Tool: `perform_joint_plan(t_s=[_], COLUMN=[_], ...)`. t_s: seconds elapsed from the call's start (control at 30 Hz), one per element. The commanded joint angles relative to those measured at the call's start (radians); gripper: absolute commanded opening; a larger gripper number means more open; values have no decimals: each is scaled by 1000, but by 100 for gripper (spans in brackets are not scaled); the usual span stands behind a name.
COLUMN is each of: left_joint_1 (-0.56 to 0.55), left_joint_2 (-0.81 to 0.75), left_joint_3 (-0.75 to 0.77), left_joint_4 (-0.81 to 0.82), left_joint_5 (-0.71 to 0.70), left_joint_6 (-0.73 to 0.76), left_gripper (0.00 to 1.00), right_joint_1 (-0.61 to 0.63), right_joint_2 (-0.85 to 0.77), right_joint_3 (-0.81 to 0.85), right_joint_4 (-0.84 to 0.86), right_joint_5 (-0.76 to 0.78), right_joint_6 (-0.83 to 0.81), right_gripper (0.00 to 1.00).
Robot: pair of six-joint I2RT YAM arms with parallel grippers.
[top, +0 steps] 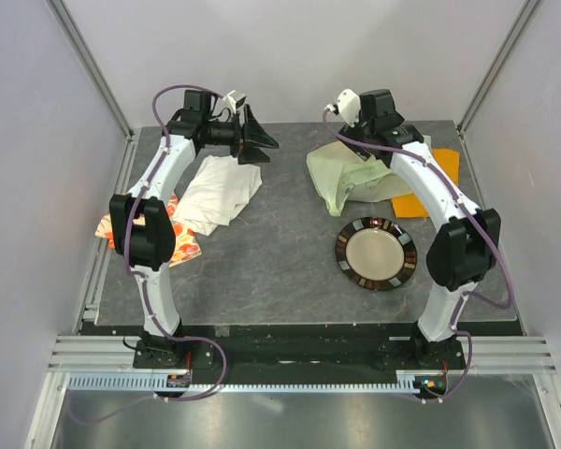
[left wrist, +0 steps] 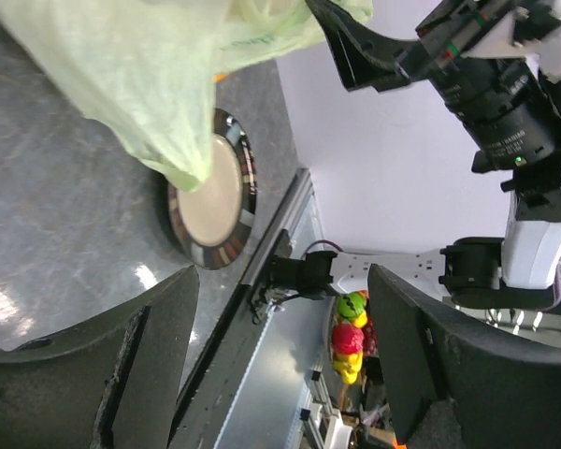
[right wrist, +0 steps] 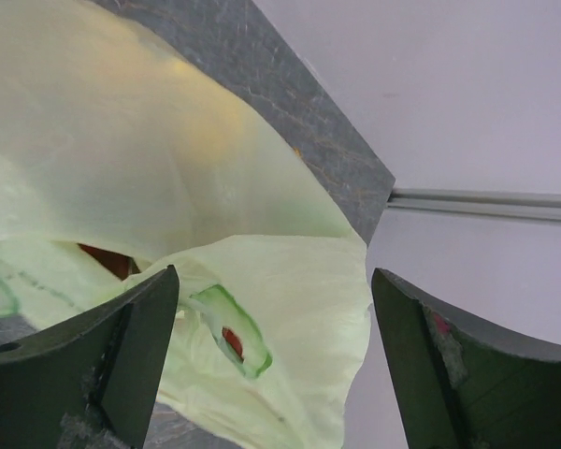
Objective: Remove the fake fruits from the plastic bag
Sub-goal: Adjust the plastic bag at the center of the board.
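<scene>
The right gripper will rise slightly next and then go down onto the handle loop (right wrist: pixel 232 326), since the loop is close by one fingertip, off the middle of the gap.
The pale green plastic bag (top: pixel 344 178) lies crumpled at the back right of the table. It also shows in the left wrist view (left wrist: pixel 140 84) and the right wrist view (right wrist: pixel 168 168). No fake fruit shows plainly on the table; a red-brown patch (right wrist: pixel 107 260) shows at a fold of the bag. My right gripper (right wrist: pixel 276 374) is open just above the bag's far edge, jaws wide and empty; in the top view it sits under the wrist (top: pixel 366 131). My left gripper (top: pixel 254 136) is open and empty, raised at the back centre-left, pointing toward the bag, apart from it (left wrist: pixel 280 374).
A dark-rimmed round plate (top: pixel 375 253) lies in front of the bag. An orange cloth (top: pixel 432 176) lies under the bag's right side. A white cloth (top: pixel 220 192) and a fruit-print cloth (top: pixel 173 236) lie at left. Green, red and yellow pieces (left wrist: pixel 348 337) show beyond the table's near rail.
</scene>
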Motion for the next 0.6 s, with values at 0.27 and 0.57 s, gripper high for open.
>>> perform_joint_plan(t_s=[0.27, 0.57], left_joint_1=[57, 64], left_joint_2=[-89, -104], left_joint_3=[-8, -15], left_joint_4=[-117, -122], left_joint_5=[-62, -65], left_joint_6=[161, 169], left_gripper=[80, 80], right_joint_1=[-7, -19], right_joint_2=[74, -56], right_joint_3=[267, 148], right_joint_4=[-246, -337], right_joint_5=[-28, -109], right_joint_6=[21, -34], right_gripper=[89, 92])
